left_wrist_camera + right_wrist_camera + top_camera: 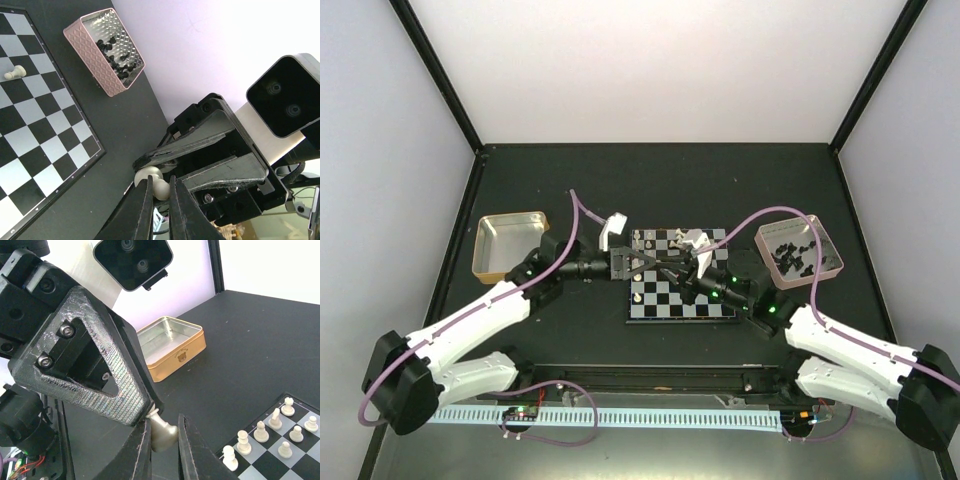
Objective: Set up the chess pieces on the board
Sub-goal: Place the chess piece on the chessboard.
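Observation:
The empty dark square beside the nearest standing pawn continues the pawn line, so my left gripper will next tip down and lower the pawn's base there.
The board (692, 296) lies mid-table. Several cream-white chess pieces (651, 239) stand along its far left edge and show in the right wrist view (260, 432). Several white pieces (14, 73) lie on their sides on the board (30, 125). My two grippers meet above the board's left part. My left gripper (160, 180) is shut on the round head of a white pawn (156, 186). My right gripper (164, 426) is shut on the base of the same pawn (163, 434). Tiny black pieces (114, 50) lie in the pink tray.
An empty gold metal tray (510, 243) stands left of the board and shows in the right wrist view (170, 347). The pinkish tray (800, 250) stands right of the board and shows in the left wrist view (95, 60). Black frame posts rise at the table's corners.

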